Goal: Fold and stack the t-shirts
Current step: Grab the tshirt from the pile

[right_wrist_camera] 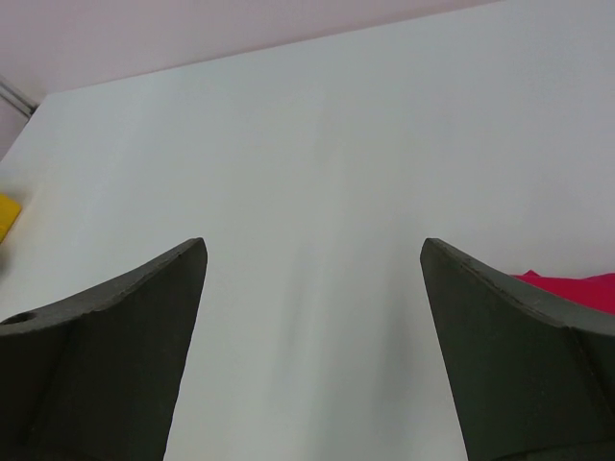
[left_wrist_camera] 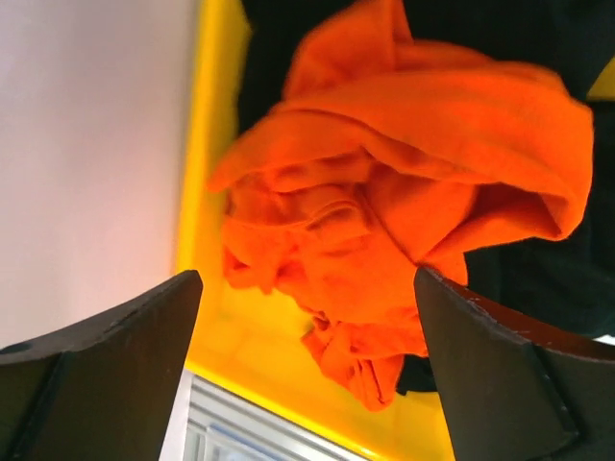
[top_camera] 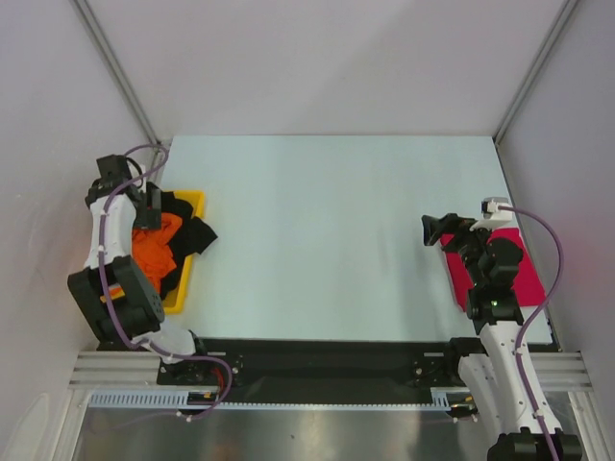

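Note:
My open left gripper comes down next onto the bunched fold near its middle (top_camera: pixel 154 240) (left_wrist_camera: pixel 341 226) and closes there, since the orange t-shirt lies uppermost over the black one.
A crumpled orange t-shirt (top_camera: pixel 154 250) (left_wrist_camera: pixel 404 192) lies in the yellow tray (top_camera: pixel 197 200) (left_wrist_camera: pixel 207 144) at the table's left edge. A black t-shirt (top_camera: pixel 197 235) (left_wrist_camera: pixel 538 279) is tangled around it and spills over the tray's right rim. My left gripper (top_camera: pixel 152 211) (left_wrist_camera: pixel 307 279) hangs open just above the orange cloth and holds nothing. A magenta-pink t-shirt (top_camera: pixel 530 269) (right_wrist_camera: pixel 577 286) lies flat and folded at the table's right edge. My right gripper (top_camera: pixel 430 230) (right_wrist_camera: pixel 312 245) hovers open beside its left edge, pointing left over bare table.
The pale table top (top_camera: pixel 327 230) stretches between the tray and the pink shirt. White walls enclose the back and both sides. The tray's corner (right_wrist_camera: pixel 5 216) shows at the far left of the right wrist view. The arm bases stand on a dark rail (top_camera: pixel 327 360) along the near edge.

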### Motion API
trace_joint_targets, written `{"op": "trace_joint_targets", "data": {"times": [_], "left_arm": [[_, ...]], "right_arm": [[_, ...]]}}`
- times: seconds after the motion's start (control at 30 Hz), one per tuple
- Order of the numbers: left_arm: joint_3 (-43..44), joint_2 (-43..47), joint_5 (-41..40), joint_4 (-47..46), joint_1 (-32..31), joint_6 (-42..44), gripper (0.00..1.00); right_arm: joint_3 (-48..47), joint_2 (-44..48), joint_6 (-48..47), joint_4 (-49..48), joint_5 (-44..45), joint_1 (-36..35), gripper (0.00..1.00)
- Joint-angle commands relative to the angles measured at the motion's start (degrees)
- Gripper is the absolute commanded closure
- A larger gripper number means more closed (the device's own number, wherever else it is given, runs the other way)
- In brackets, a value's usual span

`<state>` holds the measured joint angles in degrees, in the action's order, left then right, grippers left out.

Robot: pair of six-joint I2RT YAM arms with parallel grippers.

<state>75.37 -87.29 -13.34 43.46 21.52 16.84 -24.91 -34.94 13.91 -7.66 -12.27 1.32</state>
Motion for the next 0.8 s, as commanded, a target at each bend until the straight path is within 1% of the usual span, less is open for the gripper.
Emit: {"op": "trace_joint_targets", "data": {"times": [0.0, 0.03, 0.07, 0.13, 0.17, 0.23, 0.27, 0.33, 0.37, 0.5, 0.53, 0.6, 0.63, 0.67, 0.7, 0.73, 0.77], "left_arm": [[1.00, -3.32, 2.35, 3.30, 0.10, 1.53, 0.04], [1.70, -4.11, 5.23, 3.56, 0.28, 1.62, 0.06], [2.14, -5.60, 7.08, 3.65, 0.28, 1.70, 0.10], [3.11, -7.10, 8.95, 2.95, 0.28, 1.36, 0.15], [3.46, -8.85, 7.73, 2.33, 0.28, 1.09, 0.24], [4.34, -11.49, 4.66, 1.02, 0.37, 1.44, 0.40], [4.60, -11.94, 4.29, 0.84, 0.28, 1.61, 0.56], [4.78, -12.03, 4.29, 0.31, 0.28, 2.05, 0.72], [4.87, -11.77, 4.12, 0.31, 0.28, 1.97, 0.99], [6.45, -7.12, 4.64, 1.80, 0.28, 1.09, 1.00], [8.45, -4.15, 5.16, 3.19, 0.19, 0.83, 1.00], [11.80, -1.06, 8.76, 5.39, -0.16, 0.39, 1.00], [16.69, 1.39, 10.51, 8.54, -0.60, 0.39, 1.00], [19.61, 2.55, 12.53, 10.22, -1.30, 0.65, 1.00], [22.42, 3.52, 16.90, 11.80, -3.22, 1.08, 1.00], [27.76, 5.18, 17.99, 14.08, -4.80, 1.18, 1.00], [30.25, 5.89, 18.78, 15.06, -6.73, 1.35, 1.00]], "right_arm": [[-2.43, 0.22, 0.41, -2.53, -0.91, -0.27, 0.00], [-2.69, 0.05, 0.07, -2.62, -1.00, -0.27, 0.00], [-2.95, -0.56, -0.11, -2.62, -1.35, -0.27, 0.00], [-4.10, -1.18, -0.38, -2.27, -1.26, -0.27, 0.00], [-4.45, -1.53, -0.38, -2.10, -1.35, -0.27, 0.01], [-5.15, -1.89, -0.11, -1.92, -1.35, -0.27, 0.00], [-5.33, -1.97, -0.11, -1.83, -1.35, -0.27, 0.00], [-5.50, -1.45, -0.03, -1.57, -1.26, -0.35, 0.00], [-5.50, -1.27, -0.03, -1.22, -0.91, -0.27, 0.00], [-6.03, -0.22, -0.11, -0.16, -0.47, -0.36, 0.00], [-6.29, -0.04, -0.11, 0.19, -0.65, -0.36, 0.00], [-7.26, -0.13, 0.41, 0.10, -0.91, -0.36, 0.00], [-7.61, -0.74, 0.68, -0.16, -1.35, -0.44, 0.00], [-8.74, -1.09, 0.94, -0.34, -1.87, -0.36, 0.00], [-9.45, -1.79, 1.64, -0.51, -2.40, -0.44, 0.00], [-10.33, -2.50, 1.99, -0.69, -3.45, -0.53, 0.00], [-11.90, -3.90, 2.34, -0.69, -3.89, -0.71, 0.00]]}}
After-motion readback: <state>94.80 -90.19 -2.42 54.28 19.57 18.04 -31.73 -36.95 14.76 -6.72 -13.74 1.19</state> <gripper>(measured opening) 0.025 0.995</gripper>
